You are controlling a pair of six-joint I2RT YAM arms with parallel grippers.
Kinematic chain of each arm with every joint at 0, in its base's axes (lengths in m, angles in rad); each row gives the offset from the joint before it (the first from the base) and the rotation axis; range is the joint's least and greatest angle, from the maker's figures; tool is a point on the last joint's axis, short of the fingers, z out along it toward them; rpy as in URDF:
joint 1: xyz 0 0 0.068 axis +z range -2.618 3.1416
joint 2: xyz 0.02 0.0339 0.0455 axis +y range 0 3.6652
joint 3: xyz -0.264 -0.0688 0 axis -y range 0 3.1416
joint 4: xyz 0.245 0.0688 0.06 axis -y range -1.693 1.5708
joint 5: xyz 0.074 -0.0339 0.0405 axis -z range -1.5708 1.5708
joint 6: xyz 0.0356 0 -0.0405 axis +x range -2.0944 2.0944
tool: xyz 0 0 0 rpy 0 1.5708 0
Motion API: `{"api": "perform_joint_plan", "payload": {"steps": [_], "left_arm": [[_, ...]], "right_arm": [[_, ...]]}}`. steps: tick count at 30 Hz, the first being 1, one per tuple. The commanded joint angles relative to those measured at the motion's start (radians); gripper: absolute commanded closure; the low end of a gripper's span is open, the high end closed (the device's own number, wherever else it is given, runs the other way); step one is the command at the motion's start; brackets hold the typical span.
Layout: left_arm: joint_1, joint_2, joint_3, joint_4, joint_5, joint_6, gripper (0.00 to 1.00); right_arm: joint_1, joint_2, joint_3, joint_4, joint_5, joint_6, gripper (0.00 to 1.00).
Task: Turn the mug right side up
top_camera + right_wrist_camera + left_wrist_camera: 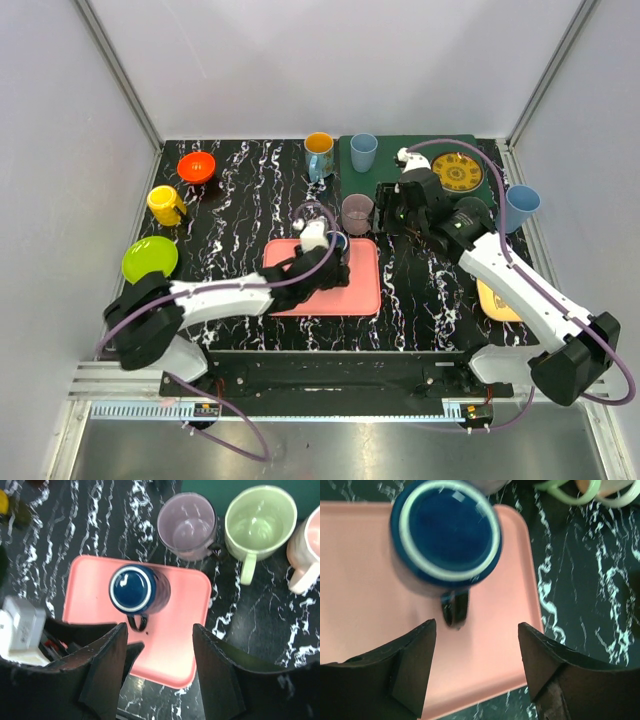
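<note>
The dark blue mug's handle (455,611) lies below and outward of my left gripper and points toward it, so my left gripper will next lower its open fingers outward, around the handle, and grip it.
A dark blue mug (139,590) stands upside down on the pink tray (185,630), its white-ringed base (447,530) facing up and its handle (454,609) pointing toward my left gripper. My left gripper (477,645) hangs open just short of the handle, with nothing between its fingers. My right gripper (159,645) is open higher up, over the tray's right half and apart from the mug. In the top view the left wrist (315,235) covers most of the mug (341,241), and the right gripper (392,205) sits beyond the tray (360,290).
A purple mug (187,525), a pale green mug (259,517) and a pink mug (305,550) stand upright behind the tray. Farther off are an orange mug (319,150), a blue cup (363,152), a yellow patterned plate (458,172), a yellow mug (166,205) and a red bowl (197,167).
</note>
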Motion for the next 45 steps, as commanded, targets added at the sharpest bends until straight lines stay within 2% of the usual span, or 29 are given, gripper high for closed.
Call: {"api": "perform_joint_plan", "payload": {"steps": [1,7,15,22,25,26,29,30,31,32,35,38,40,43,45], "left_arm": [[-0.002,0.105,0.177,-0.089,-0.093,0.047,0.32],[0.019,0.224,0.312,-0.226,-0.082,0.053,0.35],[0.064,0.244,0.302,-0.268,-0.057,0.059,0.37],[0.102,0.266,0.317,-0.265,-0.022,0.096,0.49],[0.11,0.275,0.317,-0.253,-0.001,0.107,0.6],[0.111,0.278,0.315,-0.248,0.004,0.109,0.69],[0.111,0.278,0.309,-0.241,0.016,0.113,0.84],[0.111,0.269,0.303,-0.236,0.019,0.113,0.96],[0.111,0.261,0.291,-0.233,0.022,0.112,1.0],[0.111,0.252,0.283,-0.228,0.022,0.11,1.0],[0.11,0.163,0.234,-0.221,0.026,0.112,1.0],[0.104,-0.02,0.165,-0.219,0.033,0.112,1.0],[0.093,-0.206,0.11,-0.208,0.05,0.125,1.0],[0.093,-0.474,-0.014,-0.097,0.091,0.124,1.0],[0.116,-0.643,-0.083,0.037,0.131,0.095,1.0]], "right_arm": [[0.006,-0.078,-0.038,-0.017,-0.014,0.002,0.39],[0.008,-0.115,-0.07,-0.016,-0.024,0.0,0.39],[0.006,-0.117,-0.065,-0.011,-0.031,-0.009,0.38],[0.008,-0.098,-0.076,0.002,-0.05,0.002,0.38],[0.006,-0.091,-0.085,0.007,-0.051,0.003,0.38],[0.005,-0.092,-0.088,0.01,-0.053,0.005,0.38],[0.006,-0.09,-0.097,0.012,-0.053,0.008,0.38],[0.008,-0.091,-0.099,0.012,-0.057,0.009,0.38],[0.008,-0.092,-0.099,0.009,-0.06,0.011,0.38],[0.008,-0.092,-0.099,0.01,-0.062,0.009,0.38],[0.008,-0.106,-0.099,0.01,-0.074,0.011,0.38],[0.008,-0.124,-0.108,0.024,-0.109,0.017,0.39],[0.008,-0.15,-0.127,0.051,-0.187,0.014,0.39],[0.006,-0.201,-0.212,0.186,-0.359,0.052,0.38],[0.008,-0.253,-0.316,0.355,-0.492,0.103,0.37]]}}
